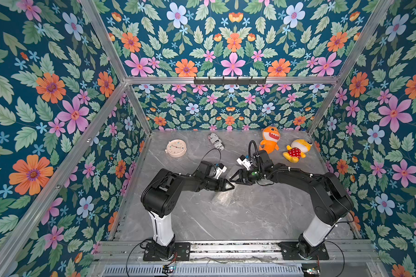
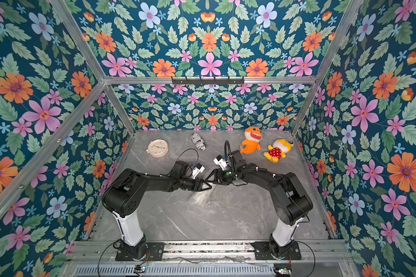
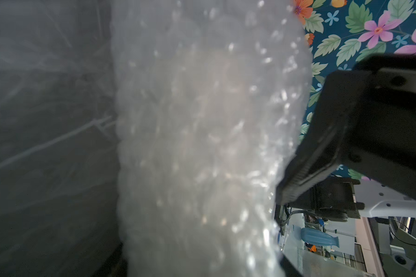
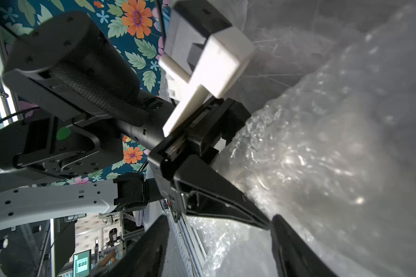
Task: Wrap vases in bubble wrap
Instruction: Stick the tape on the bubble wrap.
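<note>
The left gripper next needs to carry the bubble wrap outward and let go of it on the bare tabletop before the printed packet, since that spot lies outward and has room.
The bubble wrap is a crinkly clear bundle under both grippers at mid-table. It fills the left wrist view, where a faint cream tone shows through it; the vase itself I cannot make out. My left gripper is stopped part open on the wrap's edge. My right gripper faces it tip to tip and stands open. The wrap lies between and beside its two fingers.
At the back of the grey marble table lie a round cream clock, a crumpled printed packet, an orange shark plush and a yellow plush. Flowered walls close three sides.
</note>
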